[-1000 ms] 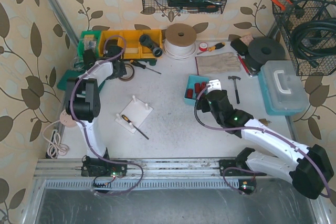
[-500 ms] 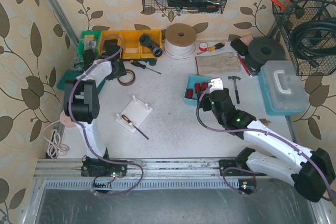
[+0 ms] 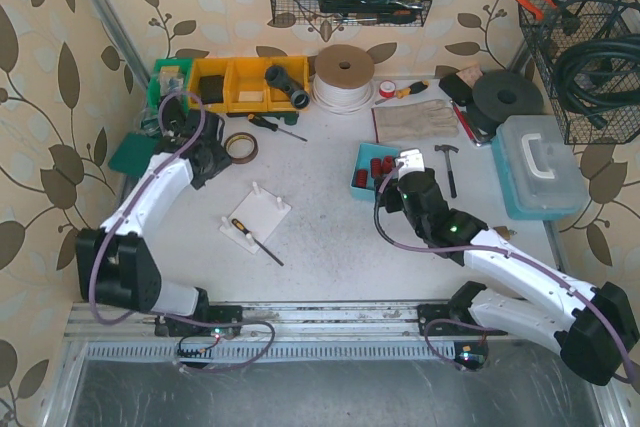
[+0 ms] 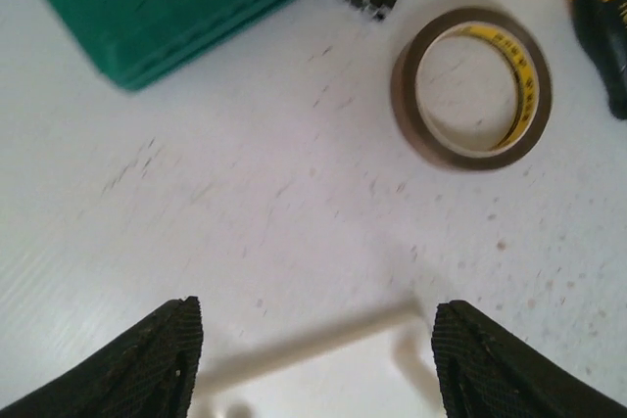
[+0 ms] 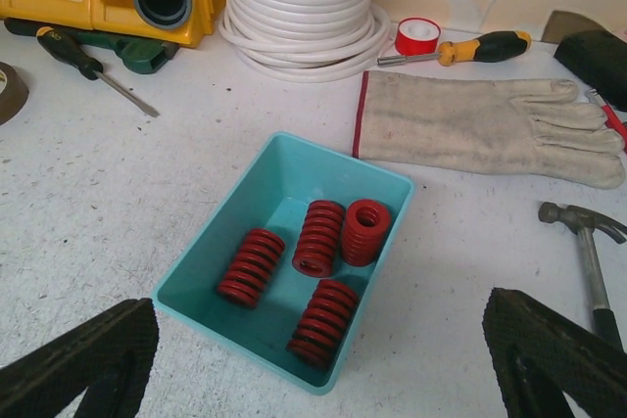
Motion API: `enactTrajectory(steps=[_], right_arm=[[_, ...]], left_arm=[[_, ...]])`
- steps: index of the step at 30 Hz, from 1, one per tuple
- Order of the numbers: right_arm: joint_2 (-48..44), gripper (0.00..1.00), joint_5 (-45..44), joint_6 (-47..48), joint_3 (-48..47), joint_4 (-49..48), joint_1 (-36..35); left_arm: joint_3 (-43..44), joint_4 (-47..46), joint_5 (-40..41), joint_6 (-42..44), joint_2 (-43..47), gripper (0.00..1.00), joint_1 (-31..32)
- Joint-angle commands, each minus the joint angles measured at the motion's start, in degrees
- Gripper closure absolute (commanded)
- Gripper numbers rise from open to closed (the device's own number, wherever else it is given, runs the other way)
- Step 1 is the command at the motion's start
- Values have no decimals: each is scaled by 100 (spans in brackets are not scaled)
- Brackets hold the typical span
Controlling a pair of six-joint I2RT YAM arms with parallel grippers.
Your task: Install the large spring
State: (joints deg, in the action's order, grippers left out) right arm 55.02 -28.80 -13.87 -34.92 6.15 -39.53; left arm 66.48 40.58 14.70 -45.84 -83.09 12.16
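Observation:
The screwdriver lies across the peg plate (image 3: 262,209), so my left gripper should move back and to the right in the top view, then down onto the screwdriver's yellow handle.
Several red springs (image 5: 318,237) of similar size lie in a teal tray (image 5: 225,208), seen right of centre from above (image 3: 362,179). My right gripper (image 5: 318,340) hovers open just near of the tray (image 3: 405,169), its fingers empty. A white peg plate (image 3: 262,209) lies left of centre with a yellow-handled screwdriver (image 3: 250,235) across its near edge. My left gripper (image 4: 315,340) is open and empty over bare table at the left (image 3: 212,147), beside a brown tape roll (image 4: 472,87). A blurred pale shape shows low between its fingers.
A green box (image 4: 167,2) sits ahead-left of the left gripper. At the back are yellow bins (image 3: 240,84) and a white cable coil (image 5: 304,17). A work glove (image 5: 490,129), a hammer (image 5: 588,242) and a blue toolbox (image 3: 540,165) lie right of the tray.
My left gripper has opened from shut, and its arm has swung out left, pulling the wrist back from the bins. My right gripper rose slightly.

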Motion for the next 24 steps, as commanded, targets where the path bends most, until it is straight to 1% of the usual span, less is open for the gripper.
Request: enactTrajectory(steps=[1, 5, 9, 13, 16, 19, 22, 24], right_arm=[[-12, 10, 148, 38, 99, -150, -37], [107, 9, 393, 105, 75, -218, -37], [224, 8, 442, 133, 56, -260, -37], [241, 8, 389, 156, 51, -270, -35], [215, 8, 358, 169, 63, -273, -37], [198, 8, 323, 177, 79, -287, -149], [195, 8, 313, 186, 68, -283, -160], [200, 8, 304, 191, 73, -286, -168]], left_arm=[[-418, 725, -75, -982, 709, 31, 214], [-936, 695, -202, -1445, 1161, 30, 575], [-1239, 834, -267, -2178, 1399, 31, 1008], [-1397, 931, -264, -2728, 1555, 37, 1336], [-1592, 868, -41, -2998, 1677, 43, 1553], [-1761, 834, 155, -3187, 1695, 47, 1637], [-2001, 625, 137, -3337, 1653, 52, 1686], [-2094, 546, 120, -3427, 1581, 53, 1722]])
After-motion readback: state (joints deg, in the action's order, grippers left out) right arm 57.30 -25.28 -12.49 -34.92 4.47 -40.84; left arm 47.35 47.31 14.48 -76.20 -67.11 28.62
